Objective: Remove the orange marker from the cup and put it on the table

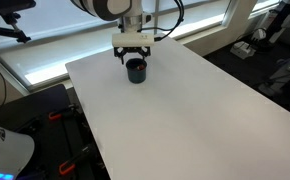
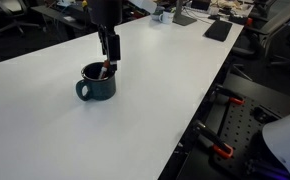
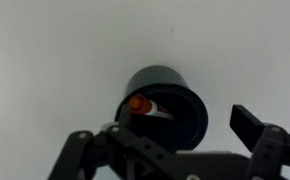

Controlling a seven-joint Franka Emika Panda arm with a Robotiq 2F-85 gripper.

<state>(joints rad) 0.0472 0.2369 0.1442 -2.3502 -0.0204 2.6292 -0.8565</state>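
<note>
My gripper shifts to the left in the wrist view next, then lowers over the marker's orange end, because that end sits off the middle of the fingers.
The dark cup stands near the far end of the white table. In an exterior view the cup shows a small handle on its side. The orange marker leans inside the cup, its orange end at the rim; it shows as a reddish tip in an exterior view. My gripper hangs directly over the cup, its fingers reaching down to the rim. In the wrist view the gripper is open, its fingers apart on either side of the cup's mouth.
The table's edges drop off to dark floor and equipment with orange clamps. Monitors and desk clutter stand at the far end. A window sill runs behind the table.
</note>
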